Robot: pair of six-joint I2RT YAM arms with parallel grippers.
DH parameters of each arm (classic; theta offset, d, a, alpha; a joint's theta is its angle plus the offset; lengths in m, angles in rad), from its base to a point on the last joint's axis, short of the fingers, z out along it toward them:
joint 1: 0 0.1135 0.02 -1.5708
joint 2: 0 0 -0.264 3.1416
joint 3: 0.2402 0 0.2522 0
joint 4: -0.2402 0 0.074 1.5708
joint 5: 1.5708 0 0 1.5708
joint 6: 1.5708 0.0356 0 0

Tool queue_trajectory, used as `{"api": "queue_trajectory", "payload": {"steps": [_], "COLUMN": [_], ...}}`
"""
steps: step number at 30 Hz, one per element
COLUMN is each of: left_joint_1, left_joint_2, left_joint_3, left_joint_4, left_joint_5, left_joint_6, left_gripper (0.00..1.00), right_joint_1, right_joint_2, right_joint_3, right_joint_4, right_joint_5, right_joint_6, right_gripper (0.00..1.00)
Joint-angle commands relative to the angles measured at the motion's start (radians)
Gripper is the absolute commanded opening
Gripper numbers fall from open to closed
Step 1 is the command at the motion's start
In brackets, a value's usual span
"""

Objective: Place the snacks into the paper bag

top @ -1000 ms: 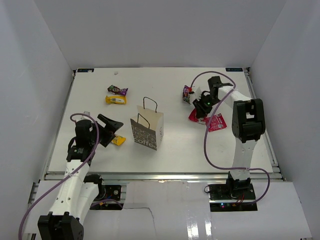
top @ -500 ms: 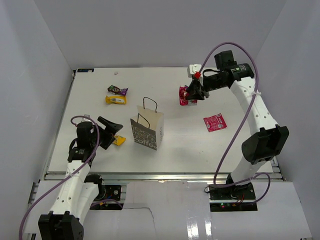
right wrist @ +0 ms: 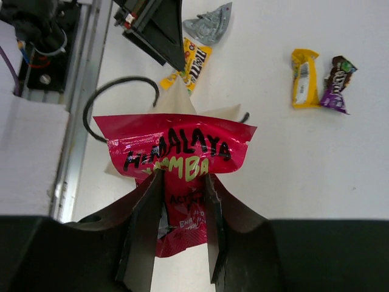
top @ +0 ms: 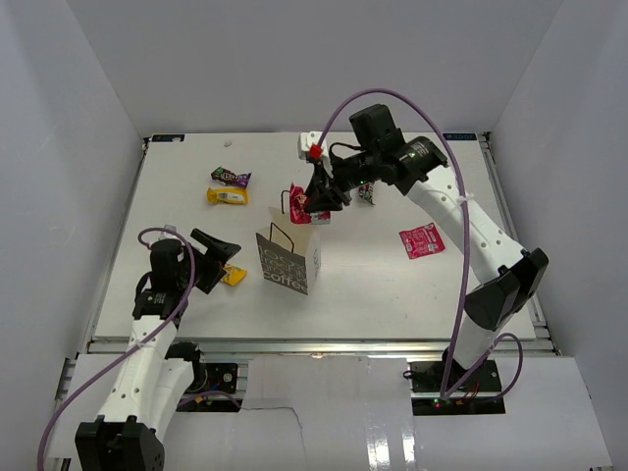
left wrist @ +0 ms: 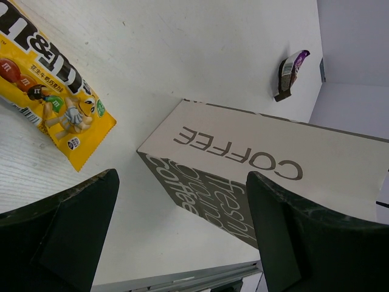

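My right gripper shifts left in the top view and lowers over the bag's open top next, then releases the packet, as it hangs by the bag's far rim.
The paper bag (top: pixel 291 254) stands upright mid-table, "coffee" printed on its front (left wrist: pixel 243 155). My right gripper (top: pixel 316 199) is shut on a red snack packet (top: pixel 298 200) and holds it just above the bag's open top (right wrist: pixel 180 99); the packet (right wrist: pixel 176 146) sits between the jaws. My left gripper (top: pixel 225 253) is open and empty, left of the bag, beside a yellow packet (top: pixel 234 276) (left wrist: pixel 51 91). A yellow bar (top: pixel 227 196) and a purple packet (top: pixel 231 177) lie far left. Another red packet (top: pixel 423 239) lies right. A purple packet (top: pixel 366 190) is partly hidden behind the right arm.
White walls enclose the table on three sides. A metal rail (top: pixel 314 343) runs along the near edge. A crumpled silver wrapper (right wrist: pixel 209 24) lies by the left arm. The bag's black loop handle (right wrist: pixel 118 92) sticks out beside the held packet.
My right arm has swung left from the right side of the table, carrying the red packet to above the bag. The left arm has hardly moved.
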Motion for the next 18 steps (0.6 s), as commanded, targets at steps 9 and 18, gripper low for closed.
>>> {"api": "queue_trajectory", "payload": {"steps": [9, 18], "left_joint_1": [0.0, 0.0], "left_joint_2": [-0.018, -0.022], "left_joint_3": [-0.011, -0.017], "left_joint_4": [-0.005, 0.0], "left_joint_5": [-0.001, 0.005], "left_joint_6": [-0.002, -0.005], "left_gripper": [0.95, 0.95], "right_joint_1": [0.113, 0.19], "right_joint_2": [-0.015, -0.023], "right_joint_3": [0.049, -0.083], "right_joint_4": [0.158, 0.303], "right_joint_5": [0.18, 0.546], "right_joint_6": [0.398, 0.51], "right_gripper": [0.08, 0.08]}}
